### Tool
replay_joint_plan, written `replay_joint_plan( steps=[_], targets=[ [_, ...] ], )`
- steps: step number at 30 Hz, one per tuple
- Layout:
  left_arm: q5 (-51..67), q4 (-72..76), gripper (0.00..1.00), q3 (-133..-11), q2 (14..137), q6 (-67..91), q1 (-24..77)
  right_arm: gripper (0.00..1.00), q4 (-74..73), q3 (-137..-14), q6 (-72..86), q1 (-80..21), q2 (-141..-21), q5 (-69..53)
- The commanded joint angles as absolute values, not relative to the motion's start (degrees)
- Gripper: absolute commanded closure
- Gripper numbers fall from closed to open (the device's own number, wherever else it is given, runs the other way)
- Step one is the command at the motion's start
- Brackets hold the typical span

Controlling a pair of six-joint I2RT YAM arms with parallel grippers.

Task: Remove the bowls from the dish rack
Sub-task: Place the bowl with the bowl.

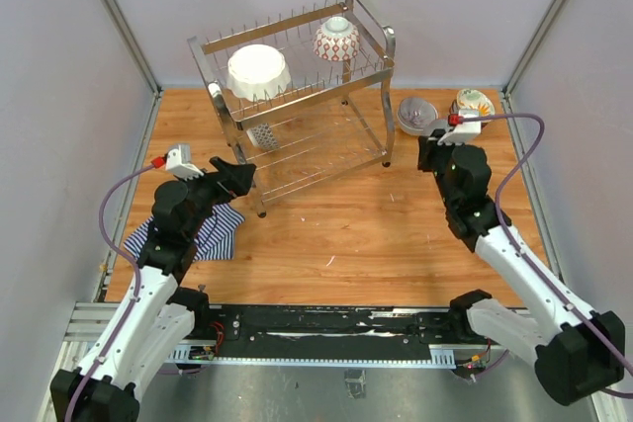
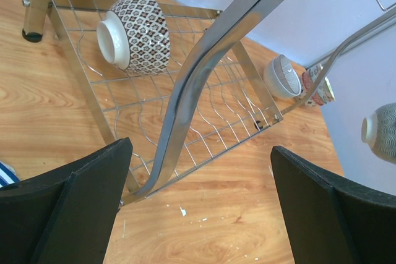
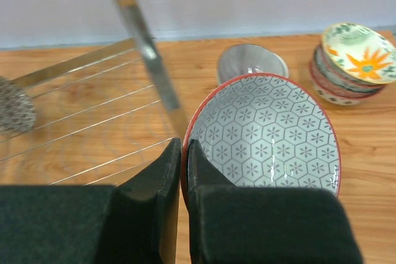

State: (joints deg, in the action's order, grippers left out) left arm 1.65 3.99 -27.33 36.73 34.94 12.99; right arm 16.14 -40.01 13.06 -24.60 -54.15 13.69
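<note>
My right gripper will next move outward and down over the grey bowl beside the rack. It will then nest the red-rimmed bowl there, because the grey bowl's opening faces up.
The chrome dish rack (image 1: 297,96) stands at the back centre. Its top tier holds a large white bowl (image 1: 259,71) and a white bowl with red lattice (image 1: 336,40). A small dark-patterned bowl (image 1: 262,135) lies on its side on the lower tier and also shows in the left wrist view (image 2: 136,32). My right gripper (image 3: 184,146) is shut on the rim of a red-rimmed bowl with a hexagon pattern (image 3: 266,131), held just right of the rack (image 1: 430,150). My left gripper (image 2: 199,148) is open and empty by the rack's front left leg (image 2: 185,91), well above the table (image 1: 237,177).
A grey bowl (image 1: 416,114) and a stack of floral bowls (image 1: 474,103) sit on the table at the back right, also in the right wrist view (image 3: 252,63) (image 3: 352,60). A blue-white striped cloth (image 1: 213,234) lies under my left arm. Walls enclose the table.
</note>
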Motion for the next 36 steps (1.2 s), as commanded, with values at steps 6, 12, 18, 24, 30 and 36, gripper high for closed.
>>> replay_joint_plan(
  steps=[6,12,18,24,30,36],
  targets=[
    [2.29,7.92,0.00,-29.44,38.07,34.34,13.40,0.99,10.67,-56.79,13.00,-12.09,-71.12,-0.62],
    [2.91,9.32,0.00,-29.11,38.83,33.64,13.44,0.99,7.50,-70.06,11.32,-10.63,-85.61,-2.10],
    [3.14,9.06,0.00,-28.28,38.11,33.54,13.45,0.99,5.52,-81.31,9.98,-9.77,-97.97,-2.72],
    [2.15,8.63,0.00,-27.71,37.64,33.06,13.45,0.99,4.32,-89.45,9.55,-8.73,-106.34,-2.44],
    [2.16,9.85,0.00,-27.21,39.75,33.16,13.45,0.99,2.78,-95.16,9.18,-7.66,-113.02,-3.53],
    [2.67,11.98,0.00,-26.96,42.13,33.32,13.45,0.99,2.17,-97.46,9.34,-7.56,-117.66,-2.64]
  ],
)
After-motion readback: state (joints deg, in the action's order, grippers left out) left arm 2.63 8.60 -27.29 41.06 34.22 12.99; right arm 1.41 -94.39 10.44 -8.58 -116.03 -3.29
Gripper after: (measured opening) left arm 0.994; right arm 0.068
